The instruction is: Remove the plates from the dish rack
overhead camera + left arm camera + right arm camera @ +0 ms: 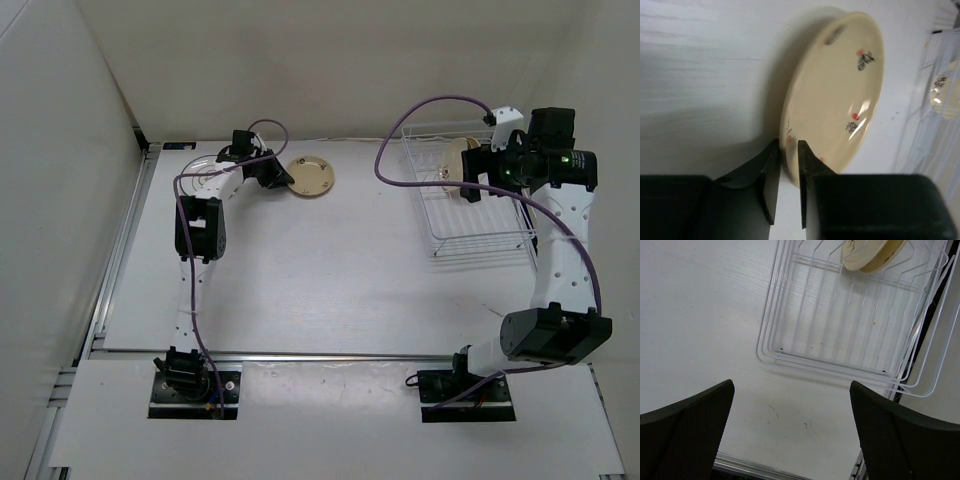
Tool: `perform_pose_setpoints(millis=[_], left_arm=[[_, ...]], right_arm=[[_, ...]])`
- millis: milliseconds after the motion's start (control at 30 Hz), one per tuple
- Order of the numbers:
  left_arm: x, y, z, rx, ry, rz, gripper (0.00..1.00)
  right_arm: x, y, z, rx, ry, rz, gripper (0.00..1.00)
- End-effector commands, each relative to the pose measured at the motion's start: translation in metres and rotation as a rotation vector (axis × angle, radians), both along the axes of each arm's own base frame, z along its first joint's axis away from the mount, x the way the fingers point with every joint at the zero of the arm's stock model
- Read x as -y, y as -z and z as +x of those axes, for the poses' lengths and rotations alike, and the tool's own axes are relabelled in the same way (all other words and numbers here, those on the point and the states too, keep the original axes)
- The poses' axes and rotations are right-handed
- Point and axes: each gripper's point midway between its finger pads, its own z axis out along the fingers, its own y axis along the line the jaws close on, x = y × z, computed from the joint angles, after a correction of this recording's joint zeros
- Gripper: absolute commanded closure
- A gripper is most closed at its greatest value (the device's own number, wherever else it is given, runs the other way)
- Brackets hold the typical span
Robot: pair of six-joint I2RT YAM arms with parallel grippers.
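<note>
The right gripper reaches outward and down to the upright cream plate next, to close on its near upper rim (463, 166) (853, 266).
A tan-yellow plate (312, 177) lies on the table at the back, left of centre. My left gripper (280, 178) is at its left rim. In the left wrist view the fingers (788, 145) close on the rim of this plate (835, 95), which bears small red dots and dark marks. A white plate with dark rings (203, 172) lies partly under the left arm. The white wire dish rack (480, 250) stands at the right with two plates (455, 160) upright at its far end. My right gripper (468, 190) hovers over the rack, open and empty. In the right wrist view, the right gripper (791, 385) is short of the rack (770, 347), which holds a cream plate (860, 257) and a tan plate (887, 255).
White walls close in the table at the left, back and right. A metal rail (300, 355) runs along the near edge by the arm bases. The purple cable (420, 110) of the right arm loops over the rack's left side.
</note>
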Motion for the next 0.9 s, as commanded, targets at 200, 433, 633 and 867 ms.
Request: perform_pose_setpoints(millis=[200, 433, 633, 867], left_arm=[[-0.026, -0.023, 0.007, 0.060, -0.067, 0.081, 0.17], [-0.056, -0.053, -0.007, 0.079, -0.152, 0.229, 0.01], [-0.071, -0.143, -0.020, 0.297, -0.078, 0.349, 0.01], [-0.076, -0.210, -0.066, 0.461, 0.058, 0.414, 0.01]], right_arm=[[0.003, -0.001, -0.001, 0.024, 0.002, -0.023, 0.01], [0.040, -0.012, 0.036, 0.126, 0.128, -0.188, 0.01], [0.060, 0.000, 0.072, 0.080, 0.205, -0.235, 0.01], [0.062, 0.022, 0.134, 0.068, 0.256, -0.174, 0.05]])
